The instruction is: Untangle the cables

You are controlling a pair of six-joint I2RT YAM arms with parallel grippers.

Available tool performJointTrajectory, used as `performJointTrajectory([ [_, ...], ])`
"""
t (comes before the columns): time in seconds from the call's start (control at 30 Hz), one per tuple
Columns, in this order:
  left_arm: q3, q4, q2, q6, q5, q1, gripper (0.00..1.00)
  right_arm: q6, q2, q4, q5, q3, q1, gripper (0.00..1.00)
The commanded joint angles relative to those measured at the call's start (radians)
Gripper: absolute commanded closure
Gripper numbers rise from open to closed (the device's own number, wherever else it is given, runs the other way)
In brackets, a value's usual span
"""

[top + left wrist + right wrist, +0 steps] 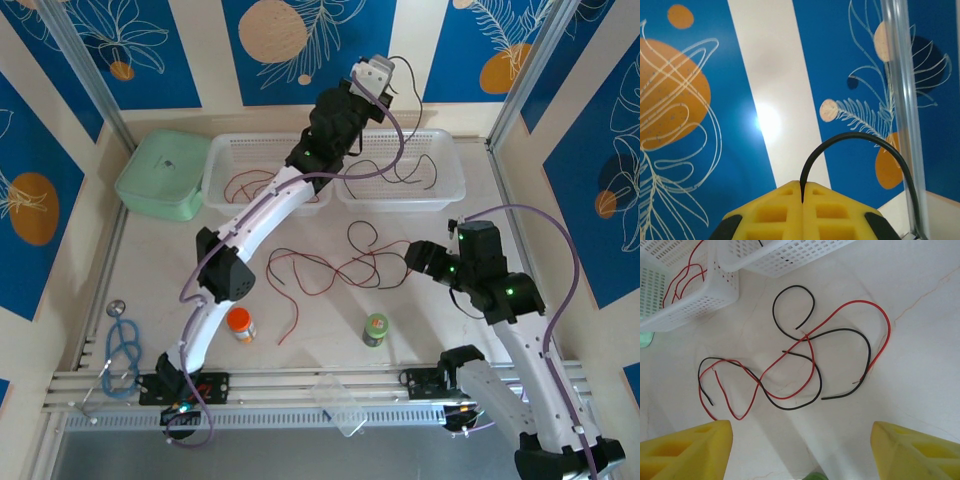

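This cable joins the black cables of matching color next, as my left gripper tilts its fingers down, lowers them into the basket below and lets go.
A tangle of red cables and black cables lies on the table. My right gripper hangs open above its near side, nothing between its yellow fingers; in the top view it is just right of the tangle. My left gripper is raised high at the back and shut on a black cable. That cable arcs down toward the right basket, which holds black cables. The left basket holds red cables.
A green lidded box stands at the back left. An orange-capped bottle and a green bottle stand near the front. Blue looped tubing lies at the left rail, a clear plastic container on the front rail.
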Motion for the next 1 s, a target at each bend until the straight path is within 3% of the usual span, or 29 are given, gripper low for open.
performJointTrajectory([
  [0.0,0.02,0.02,0.097,-0.03,-0.04,0.029,1.0,-0.016,-0.011,-0.008,-0.021,-0.022,-0.01,0.27],
  [0.33,0.003,-0.048,0.247,-0.144,-0.019,0.034,1.0,-0.037,0.029,0.032,-0.066,-0.031,-0.047,0.26],
  [0.6,-0.144,-0.052,0.233,-0.176,0.019,0.029,1.0,-0.049,0.045,0.051,-0.096,-0.037,-0.076,0.27],
  [0.67,-0.19,-0.055,0.219,-0.179,0.042,0.025,0.93,-0.049,0.046,0.055,-0.103,-0.038,-0.081,0.27],
  [0.83,-0.267,-0.1,0.189,-0.18,0.083,0.008,0.67,-0.047,0.043,0.053,-0.116,-0.033,-0.088,0.26],
  [0.97,-0.322,-0.123,0.139,-0.187,0.104,0.003,0.56,-0.048,0.035,0.044,-0.12,-0.031,-0.088,0.26],
])
